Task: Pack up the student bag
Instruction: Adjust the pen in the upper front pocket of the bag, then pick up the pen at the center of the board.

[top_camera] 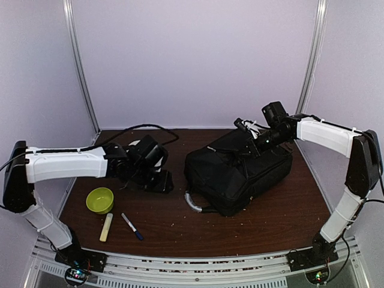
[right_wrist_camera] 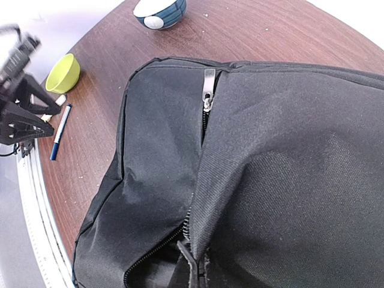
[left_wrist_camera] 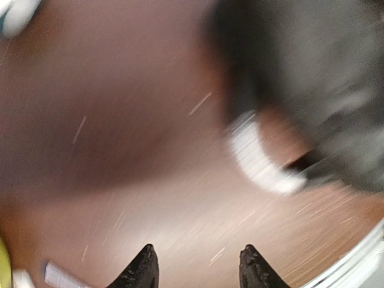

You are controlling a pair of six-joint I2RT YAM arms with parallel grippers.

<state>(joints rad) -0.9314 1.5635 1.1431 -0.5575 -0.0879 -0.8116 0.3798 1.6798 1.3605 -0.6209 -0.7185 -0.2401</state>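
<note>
I will lower the open fingers of my left gripper next, back and to the left in the top view, onto the blue pen's pale body (top_camera: pixel 131 225), because the blue pen is that way below.
The student bag (top_camera: pixel 240 171) lies black and bulky right of the table's middle, its grey handle (top_camera: pixel 193 201) facing the front. My right gripper (top_camera: pixel 247 137) rests on its top far edge, shut on a fold of bag fabric beside the zipper. In the right wrist view the bag (right_wrist_camera: pixel 270 168) fills the frame, with a zipper pull (right_wrist_camera: pixel 208 90) and a part-open zipper; the gripper (right_wrist_camera: pixel 201 279) itself barely shows. My left gripper (top_camera: pixel 159 178) hovers low over the table left of the bag. Its fingers (left_wrist_camera: pixel 144 269) stand apart with nothing between them. That view is blurred; the bag (left_wrist_camera: pixel 312 72) and handle (left_wrist_camera: pixel 258 159) show ahead.
A green bowl (top_camera: pixel 100 200), a pale yellow stick (top_camera: pixel 106 227) and a blue pen (top_camera: pixel 132 226) lie at the front left. A blue-and-white bowl (right_wrist_camera: pixel 159 12) sits at the far side of the table. A black cable (top_camera: pixel 138 128) runs behind the left arm.
</note>
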